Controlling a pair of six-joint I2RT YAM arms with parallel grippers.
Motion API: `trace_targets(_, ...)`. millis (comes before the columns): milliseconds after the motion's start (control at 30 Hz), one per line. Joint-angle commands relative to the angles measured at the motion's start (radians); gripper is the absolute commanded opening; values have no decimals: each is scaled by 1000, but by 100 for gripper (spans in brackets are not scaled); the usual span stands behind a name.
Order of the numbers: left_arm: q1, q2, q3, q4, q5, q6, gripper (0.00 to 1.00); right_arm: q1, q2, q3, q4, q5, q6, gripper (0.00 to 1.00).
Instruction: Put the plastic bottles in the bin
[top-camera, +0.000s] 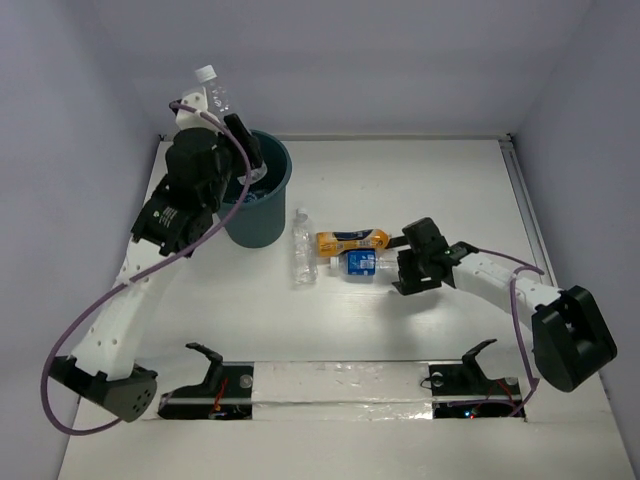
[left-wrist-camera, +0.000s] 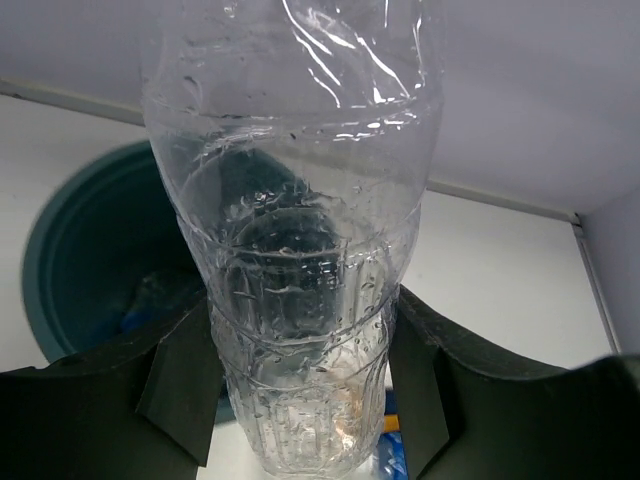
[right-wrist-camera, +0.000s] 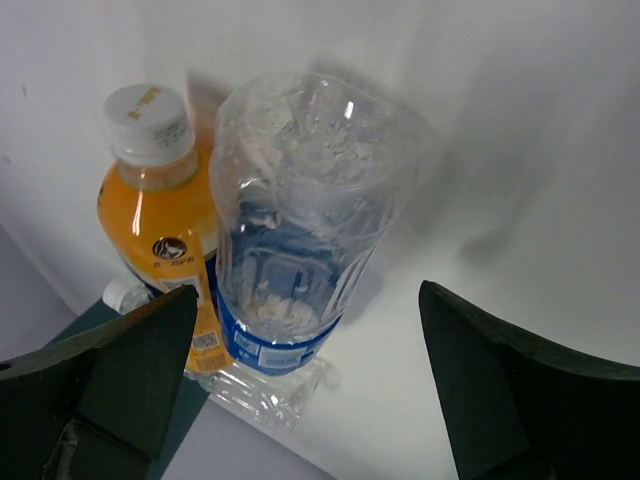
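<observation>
The left gripper should next bring the clear crinkly bottle (top-camera: 214, 92) down to the bin's opening (top-camera: 271, 163) and let it go, because the bottle's base is hanging over that opening.
My left gripper (top-camera: 240, 138) is shut on a clear crinkly bottle (top-camera: 214, 92) with a white cap. It holds the bottle raised above the back left rim of the dark teal bin (top-camera: 262, 222). In the left wrist view both pads press the bottle's sides (left-wrist-camera: 300, 390), with the bin (left-wrist-camera: 90, 250) behind it. At least one bottle with a blue label lies inside the bin. My right gripper (top-camera: 400, 266) is open and empty on the table, facing a blue-labelled clear bottle (top-camera: 360, 262) (right-wrist-camera: 300, 200) and an orange bottle (top-camera: 352, 240) (right-wrist-camera: 160, 220). A third clear bottle (top-camera: 304, 250) lies left of them.
White walls close in the table at the back and both sides. A shiny strip (top-camera: 340, 385) with two black brackets runs along the near edge between the arm bases. A rail (top-camera: 522, 200) lines the right edge.
</observation>
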Motion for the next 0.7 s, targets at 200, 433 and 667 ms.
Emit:
trace_targets(200,248,99,29,84,277,39,46,-34,88,38,-17,33,-4,94)
trace_targets(433,282,141,-100,193,274,37,47,-63,111,3,3,17,-58,89)
trace_targets(667,282,55,-310,345,170,74,79,-72,136,-12,-1,6,-110,84)
